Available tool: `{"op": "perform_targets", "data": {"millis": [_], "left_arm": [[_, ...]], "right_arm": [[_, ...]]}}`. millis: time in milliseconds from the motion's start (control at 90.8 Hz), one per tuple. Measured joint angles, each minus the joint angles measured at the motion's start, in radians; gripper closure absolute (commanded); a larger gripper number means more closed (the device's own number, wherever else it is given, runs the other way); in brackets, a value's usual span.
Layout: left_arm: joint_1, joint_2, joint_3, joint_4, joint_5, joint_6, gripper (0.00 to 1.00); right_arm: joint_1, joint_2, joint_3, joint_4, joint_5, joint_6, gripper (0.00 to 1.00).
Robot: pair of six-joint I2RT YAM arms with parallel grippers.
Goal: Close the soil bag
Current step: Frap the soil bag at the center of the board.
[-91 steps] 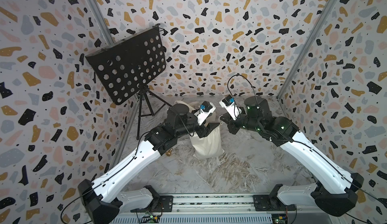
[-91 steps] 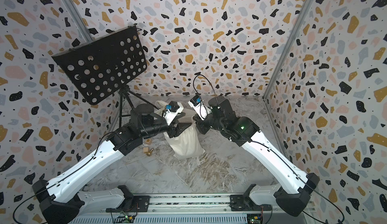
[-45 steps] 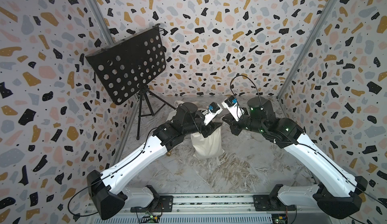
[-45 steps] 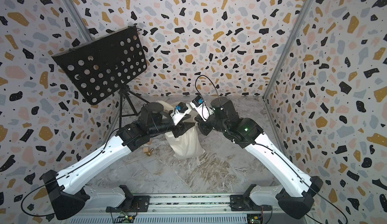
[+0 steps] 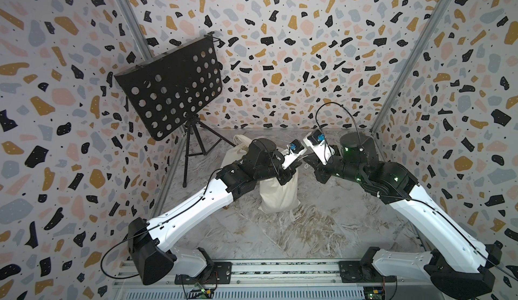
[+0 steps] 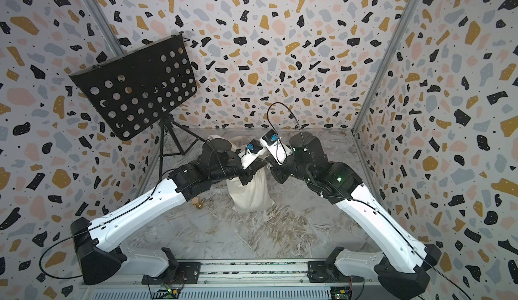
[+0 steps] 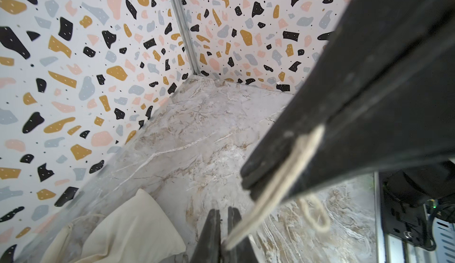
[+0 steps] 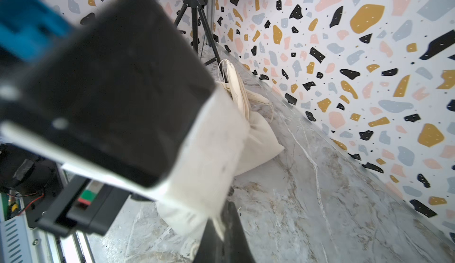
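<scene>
My left gripper will next move away from my right gripper, over the soil bag (image 5: 279, 196), and let go of the cream drawstring, because my right gripper's fingers pinch it too.
The soil bag (image 5: 279, 196) (image 6: 249, 193) is a cream cloth sack standing upright mid-floor. Both grippers meet just above its mouth. My left gripper (image 5: 298, 164) (image 6: 262, 162) (image 7: 223, 210) is shut on the bag's cream drawstring (image 7: 275, 190). The cord runs taut from its jaws up to my right gripper (image 5: 307, 162) (image 6: 269, 165) (image 7: 248, 187), whose black fingers (image 7: 332, 136) are also shut on it. A loose loop of cord (image 7: 316, 216) hangs beside them. In the right wrist view the right gripper (image 8: 222, 215) pinches a cream strip, with the left wrist blurred close in front.
A black perforated music stand (image 5: 171, 93) on a tripod (image 5: 193, 147) stands at the back left. More of the soil bag's cream cloth (image 5: 236, 145) (image 8: 261, 141) shows behind the left arm. A small brass object (image 6: 199, 202) lies left of the soil bag. Patterned walls enclose three sides.
My left arm has reached right, bringing its gripper up to the right gripper, and its jaws have shut on the drawstring. The right gripper stayed shut and shifted slightly right.
</scene>
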Motion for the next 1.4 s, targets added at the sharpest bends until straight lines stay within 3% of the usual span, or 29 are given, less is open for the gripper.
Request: {"op": "perform_targets", "data": {"millis": [231, 429, 517, 727, 892, 1079, 1211, 1321, 1398], "left_arm": [[-0.05, 0.0, -0.05, 0.086, -0.151, -0.013, 0.97], [-0.06, 0.019, -0.072, 0.122, -0.254, -0.011, 0.85], [-0.026, 0.037, -0.104, 0.084, -0.357, -0.023, 0.78], [-0.007, 0.1, -0.138, -0.009, -0.512, -0.037, 0.76], [0.057, 0.108, -0.176, -0.041, -0.543, -0.069, 0.86], [0.134, 0.024, -0.248, -0.048, -0.549, -0.066, 0.84], [0.178, -0.049, -0.298, -0.078, -0.6, -0.034, 0.65], [0.201, -0.098, -0.355, -0.085, -0.595, -0.015, 0.34], [0.203, -0.14, -0.397, -0.089, -0.55, 0.002, 0.2]], "right_arm": [[0.01, -0.083, -0.086, -0.004, 0.108, -0.042, 1.0], [0.018, -0.125, -0.138, 0.031, 0.192, -0.065, 1.0], [0.017, -0.184, -0.142, 0.033, 0.248, -0.073, 1.0], [0.019, -0.274, -0.155, 0.01, 0.332, -0.092, 1.0], [0.023, -0.278, -0.195, 0.008, 0.369, -0.103, 1.0], [0.026, -0.233, -0.218, 0.04, 0.331, -0.099, 1.0], [0.025, -0.171, -0.221, 0.111, 0.285, -0.086, 1.0], [0.02, -0.123, -0.221, 0.172, 0.23, -0.072, 1.0], [0.013, -0.083, -0.2, 0.198, 0.197, -0.063, 1.0]]}}
